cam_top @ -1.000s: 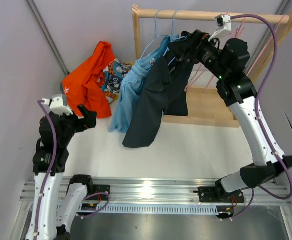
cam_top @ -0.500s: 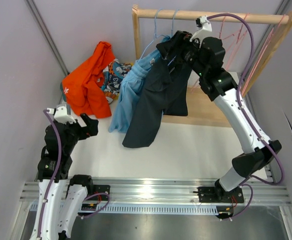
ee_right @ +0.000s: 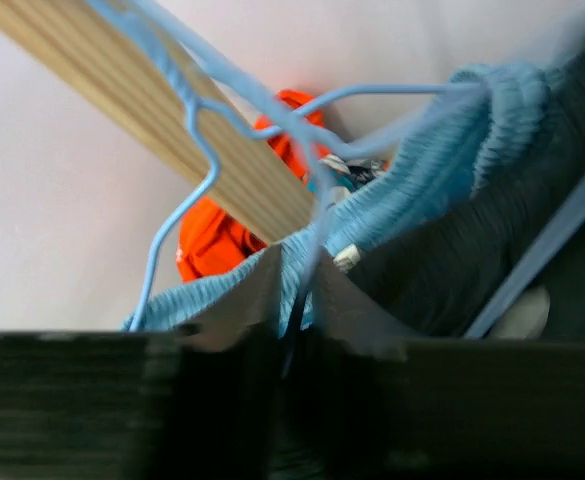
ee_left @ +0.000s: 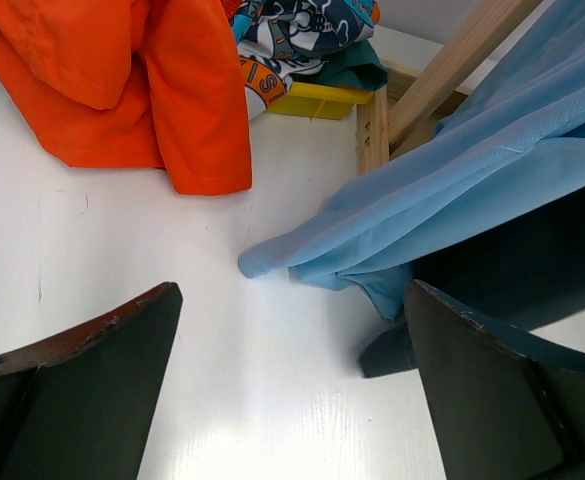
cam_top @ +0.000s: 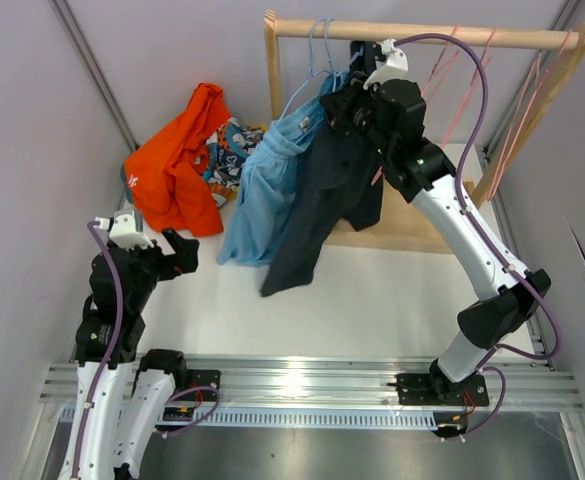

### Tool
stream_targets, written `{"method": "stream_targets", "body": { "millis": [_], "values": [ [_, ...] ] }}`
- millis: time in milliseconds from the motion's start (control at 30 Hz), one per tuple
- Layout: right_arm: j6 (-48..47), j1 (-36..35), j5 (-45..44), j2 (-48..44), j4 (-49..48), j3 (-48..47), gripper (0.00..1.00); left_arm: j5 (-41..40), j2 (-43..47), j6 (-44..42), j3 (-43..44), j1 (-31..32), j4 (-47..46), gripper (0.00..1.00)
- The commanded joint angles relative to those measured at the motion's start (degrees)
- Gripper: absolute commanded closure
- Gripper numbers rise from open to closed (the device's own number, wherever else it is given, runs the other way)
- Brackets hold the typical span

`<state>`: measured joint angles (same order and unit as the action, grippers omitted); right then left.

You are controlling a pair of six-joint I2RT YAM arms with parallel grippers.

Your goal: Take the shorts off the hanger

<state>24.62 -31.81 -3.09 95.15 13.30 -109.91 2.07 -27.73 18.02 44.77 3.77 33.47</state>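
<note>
My left gripper has to swing to the right in the top view, past the light blue shorts' hem, onto the charcoal shorts' lower leg, because that leg is hanging free.
Light blue shorts and charcoal shorts hang from blue wire hangers on the wooden rod. My right gripper is up at their waistbands. In the right wrist view it is shut on a thin blue hanger wire, with the light blue waistband behind and the charcoal shorts to the right. My left gripper hangs open and empty over the table, short of the light blue hem. Orange shorts and patterned shorts lie heaped at the back left.
The wooden rack has a left post and a base board. Empty pink hangers hang at the rod's right end. A yellow object sits under the patterned shorts. Grey walls close in on both sides.
My right arm has moved left along the rod and its jaws have closed on the hanger wire. The charcoal shorts' hem has shifted slightly right. My left arm has drawn back and lowered.
</note>
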Motion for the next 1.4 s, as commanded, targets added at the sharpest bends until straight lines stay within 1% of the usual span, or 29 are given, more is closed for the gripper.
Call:
{"method": "stream_targets", "body": {
  "millis": [0,33,67,200,233,267,300,367,400,433,467,500,533,567,600,633,700,733,867,933,1000,1100,1233,1300,1367],
  "values": [
    [-2.3,-1.23,-3.14,-2.78,-6.61,-0.32,0.95,-0.4,0.48,0.26,0.14,0.45,-2.01,0.01],
    [-2.3,-1.41,-3.23,-3.22,-7.49,-0.05,0.99,-0.31,0.57,0.09,0.57,0.45,-1.92,0.01],
    [-2.3,-1.58,-3.24,-3.66,-7.67,0.04,1.0,-0.05,0.74,0.0,0.75,0.45,-1.75,0.01],
    [-2.82,-1.59,-3.41,-5.59,-7.59,-0.92,1.0,3.46,-0.04,-0.53,3.03,0.45,-2.01,0.0],
    [-2.91,-1.67,-3.32,-6.29,-7.41,-1.71,1.0,4.78,-0.48,-0.36,4.87,0.54,-2.97,0.0],
    [-3.0,-1.67,-3.15,-6.47,-7.32,-2.32,1.0,7.92,-1.1,0.25,5.58,0.71,-3.41,0.01],
    [-3.0,-1.59,-3.15,-6.73,-6.98,-2.94,1.0,9.35,-2.41,0.61,8.11,1.5,-4.11,0.01],
    [-2.91,-1.67,-2.89,-7.09,-6.53,-4.96,1.0,12.5,-3.99,1.49,10.06,3.43,-6.74,0.01],
    [-2.91,-1.59,-2.97,-7.17,-6.27,-5.57,1.0,12.96,-6.27,1.58,13.55,5.09,-7.63,0.01],
    [-2.91,-1.67,-2.88,-7.35,-6.09,-6.19,1.0,12.79,-7.51,1.58,14.89,9.54,-8.42,0.01],
    [-2.83,-1.67,-2.8,-7.53,-6.01,-7.07,1.0,11.92,-9.17,0.71,16.3,12.29,-9.03,0.01],
    [-2.65,-1.59,-2.53,-7.53,-5.74,-7.51,1.0,9.3,-10.93,0.0,21.01,15.53,-9.04,0.01],
    [-2.56,-1.59,-2.53,-7.61,-5.57,-7.86,1.0,7.97,-15.12,-0.7,22.88,21.74,-8.95,0.01],
    [-2.39,-1.59,-2.45,-7.79,-5.3,-8.21,1.0,7.0,-17.17,-2.01,24.55,24.33,-8.6,0.01],
    [-2.12,-1.59,-2.44,-8.05,-4.87,-8.48,1.0,6.29,-19.19,-2.37,28.84,26.96,-8.69,0.01],
    [-1.86,-1.59,-2.44,-8.4,-4.6,-8.39,1.0,6.55,-22.25,-2.55,29.66,31.17,-9.47,0.01],
    [-0.72,-1.59,-2.45,-9.54,-4.16,-7.52,1.0,6.37,-24.56,-2.2,30.63,34.45,-13.23,0.01],
    [-0.28,-1.59,-2.44,-10.16,-4.16,-6.99,1.0,6.37,-25.44,-2.03,30.46,37.07,-14.74,0.01],
    [1.48,-1.67,-1.92,-13.76,-5.65,-2.78,1.0,7.42,-31.58,-0.97,29.06,42.19,-21.07,0.01],
    [1.92,-1.76,-2.09,-15.69,-6.18,-0.85,1.0,7.51,-33.35,-1.06,28.0,45.7,-24.31,0.01],
    [1.83,-1.76,-2.27,-16.92,-5.83,-0.31,1.0,6.03,-35.72,-1.58,27.3,48.77,-26.08,0.01],
    [2.1,-1.76,-2.53,-17.54,-4.69,-0.13,1.0,3.56,-38.97,-1.41,26.68,50.28,-29.34,0.01],
    [3.15,-1.76,-2.27,-19.74,-4.77,1.62,1.0,0.84,-42.49,-0.36,26.33,50.46,-33.03,0.01],
    [3.5,-1.76,-2.44,-20.53,-5.21,3.03,1.0,-0.65,-44.25,0.17,26.07,50.46,-36.54,0.01],
    [4.2,-1.76,-2.53,-21.41,-5.13,3.91,1.0,-1.62,-45.57,0.52,26.33,50.46,-38.3,0.1]
  ]
}}
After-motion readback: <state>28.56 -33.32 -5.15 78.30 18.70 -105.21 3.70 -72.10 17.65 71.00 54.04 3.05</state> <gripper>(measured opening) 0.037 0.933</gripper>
